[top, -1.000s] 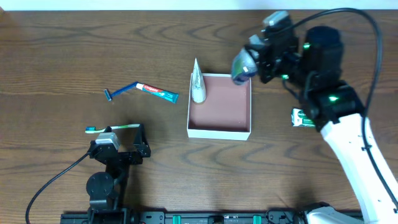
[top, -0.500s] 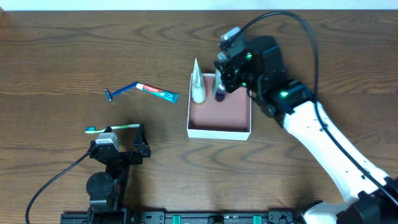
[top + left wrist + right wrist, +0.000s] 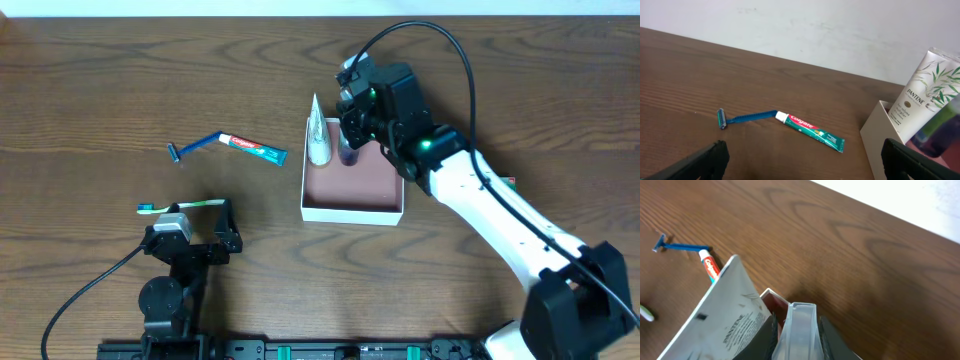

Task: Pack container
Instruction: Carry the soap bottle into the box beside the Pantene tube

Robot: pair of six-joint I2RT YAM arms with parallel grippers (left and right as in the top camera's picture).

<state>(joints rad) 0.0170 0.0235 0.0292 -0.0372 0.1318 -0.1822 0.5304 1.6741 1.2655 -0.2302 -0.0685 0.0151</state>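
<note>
Next, my right gripper carries the purple soap bottle down and toward the Pantene tube, close against it, since a small gap still parts them.
The container (image 3: 388,212) is a square shallow box with white walls and a pink-brown inside, at the table's middle. A white Pantene tube (image 3: 318,137) leans in its far left corner. My right gripper (image 3: 347,148) is shut on a clear purple tube (image 3: 801,330) and holds it upright inside the container, right beside the Pantene tube (image 3: 722,317). My left gripper (image 3: 802,165) is open and empty, low at the front left. In its view are the container wall (image 3: 882,135), the Pantene tube (image 3: 925,90) and the purple tube (image 3: 941,131).
A blue razor (image 3: 193,147) and a green-and-white toothpaste tube (image 3: 255,149) lie left of the container. A toothbrush (image 3: 185,205) lies by the left arm. A green soap carton (image 3: 508,182) peeks out from under the right arm.
My right arm has swung left from the container's far right corner to its far left part. It has lowered the purple tube in beside the Pantene tube. The left arm has not moved.
</note>
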